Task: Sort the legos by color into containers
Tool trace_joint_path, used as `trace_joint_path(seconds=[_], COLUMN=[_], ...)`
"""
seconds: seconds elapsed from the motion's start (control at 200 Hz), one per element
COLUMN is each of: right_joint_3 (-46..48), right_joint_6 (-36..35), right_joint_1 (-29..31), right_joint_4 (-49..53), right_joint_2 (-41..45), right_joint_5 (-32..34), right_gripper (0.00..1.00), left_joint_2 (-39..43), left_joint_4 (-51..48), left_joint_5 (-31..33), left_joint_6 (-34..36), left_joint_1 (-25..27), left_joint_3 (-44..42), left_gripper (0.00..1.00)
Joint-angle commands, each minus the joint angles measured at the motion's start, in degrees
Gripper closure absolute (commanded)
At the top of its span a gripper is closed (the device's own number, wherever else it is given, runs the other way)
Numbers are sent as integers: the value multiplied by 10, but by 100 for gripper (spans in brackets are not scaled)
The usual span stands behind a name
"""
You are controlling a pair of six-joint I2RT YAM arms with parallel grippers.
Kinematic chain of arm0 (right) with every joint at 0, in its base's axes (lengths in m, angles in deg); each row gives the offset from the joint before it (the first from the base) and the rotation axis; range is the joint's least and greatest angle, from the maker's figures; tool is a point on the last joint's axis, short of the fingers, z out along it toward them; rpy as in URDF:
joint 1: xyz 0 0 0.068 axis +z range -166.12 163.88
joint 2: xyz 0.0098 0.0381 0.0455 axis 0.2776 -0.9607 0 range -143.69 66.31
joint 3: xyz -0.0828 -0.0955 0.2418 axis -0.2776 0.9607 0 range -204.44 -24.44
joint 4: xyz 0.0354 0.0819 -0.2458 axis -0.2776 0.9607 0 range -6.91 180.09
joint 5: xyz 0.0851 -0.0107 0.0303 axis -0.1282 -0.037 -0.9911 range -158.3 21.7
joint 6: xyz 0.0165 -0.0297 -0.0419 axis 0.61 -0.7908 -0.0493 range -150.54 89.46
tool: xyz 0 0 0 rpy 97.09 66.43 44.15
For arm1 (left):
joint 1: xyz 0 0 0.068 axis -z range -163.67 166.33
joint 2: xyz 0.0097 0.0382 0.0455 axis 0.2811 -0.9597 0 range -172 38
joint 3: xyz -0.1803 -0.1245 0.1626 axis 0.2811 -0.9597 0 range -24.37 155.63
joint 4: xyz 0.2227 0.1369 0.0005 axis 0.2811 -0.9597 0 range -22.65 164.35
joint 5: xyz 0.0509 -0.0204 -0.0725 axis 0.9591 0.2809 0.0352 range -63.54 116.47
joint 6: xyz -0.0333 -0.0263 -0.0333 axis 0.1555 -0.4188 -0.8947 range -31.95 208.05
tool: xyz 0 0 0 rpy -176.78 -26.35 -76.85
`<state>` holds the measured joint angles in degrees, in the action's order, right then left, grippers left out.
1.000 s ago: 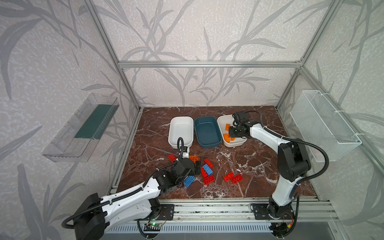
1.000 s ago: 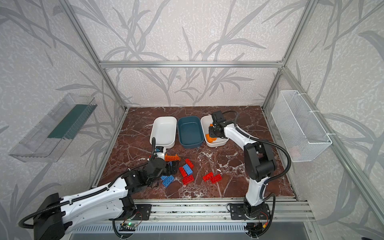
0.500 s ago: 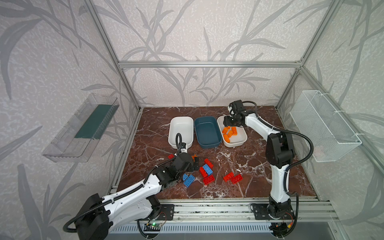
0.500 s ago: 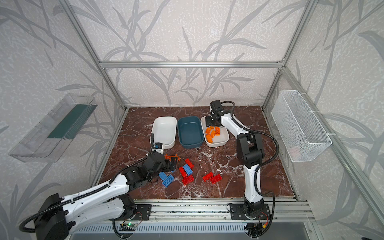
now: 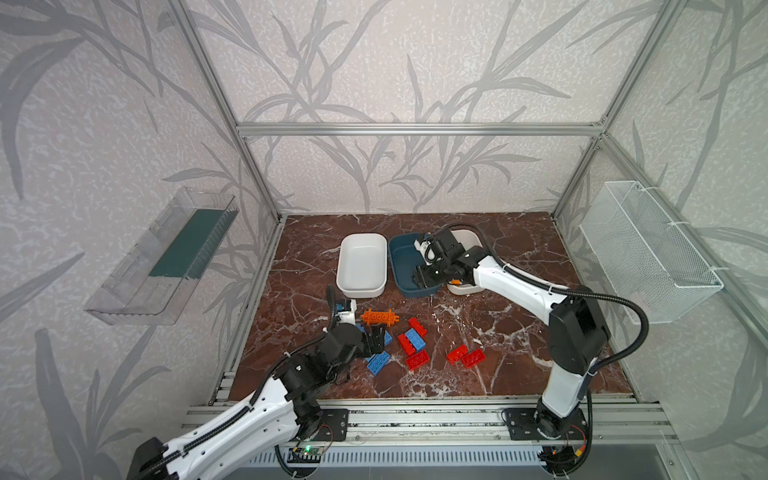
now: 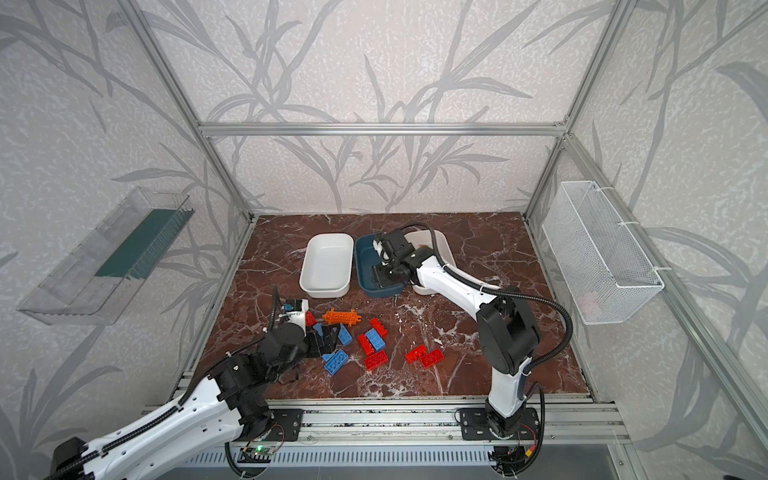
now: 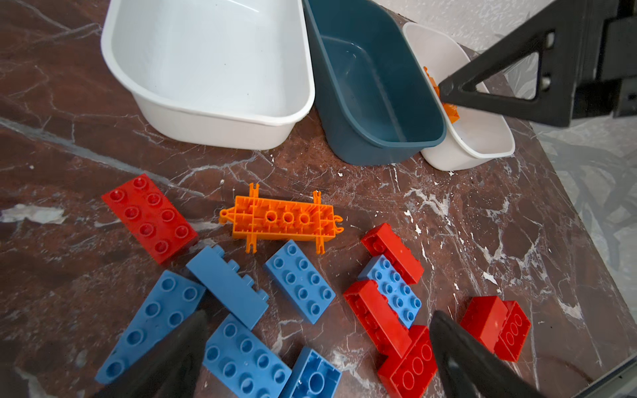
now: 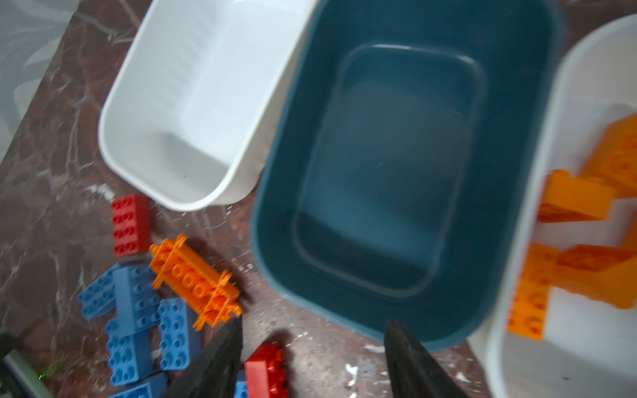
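The toothed orange piece is outside the tub of orange bricks, so the robot's right gripper should move back and down over the piece's middle and close.
Three containers stand side by side at the back: an empty white tub, an empty teal tub and a white tub holding orange bricks. Loose legos lie in front of them: the toothed orange piece, blue bricks and red bricks. My left gripper hangs open low over the blue bricks, holding nothing. My right gripper is open and empty above the teal tub's near end.
A white wire mesh basket hangs on the right wall and a clear shelf on the left wall. Aluminium rails run along the front edge of the marble floor.
My right gripper opened over the right white tub, where more orange bricks now show. It then swung across to the teal tub's near end. My left gripper shifted slightly over the blue bricks.
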<state>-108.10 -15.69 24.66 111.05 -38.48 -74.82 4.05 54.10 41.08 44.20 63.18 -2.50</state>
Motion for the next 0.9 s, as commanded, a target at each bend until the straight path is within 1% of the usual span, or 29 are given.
trace_joint_path(seconds=[0.0, 0.065, 0.105, 0.225, 0.385, 0.56, 0.895], right_joint_3=[23, 26, 25, 13, -20, -65, -117], right_joint_6=[0, -5, -7, -32, -53, -68, -86], right_joint_1=[43, 64, 74, 105, 127, 141, 146], right_joint_4=[-16, -25, -26, -29, -19, -7, 3], right_joint_2=[6, 0, -8, -33, -77, -122, -180], right_joint_5=[5, -1, -4, -10, -23, -23, -14], right_gripper=[32, 31, 31, 30, 30, 31, 33], left_joint_2=[55, 86, 120, 187, 246, 270, 272], left_joint_4=[-58, -64, -69, -98, -139, -163, -166], left_joint_5=[-12, -18, -18, -17, -16, -19, -12], left_joint_6=[-19, -18, -22, -37, -49, -55, -52], left_joint_1=[-3, -3, -2, -2, -2, -2, -3], left_joint_3=[-20, -36, -45, -60, -67, -67, -69], left_gripper=[1, 1, 1, 1, 1, 1, 1])
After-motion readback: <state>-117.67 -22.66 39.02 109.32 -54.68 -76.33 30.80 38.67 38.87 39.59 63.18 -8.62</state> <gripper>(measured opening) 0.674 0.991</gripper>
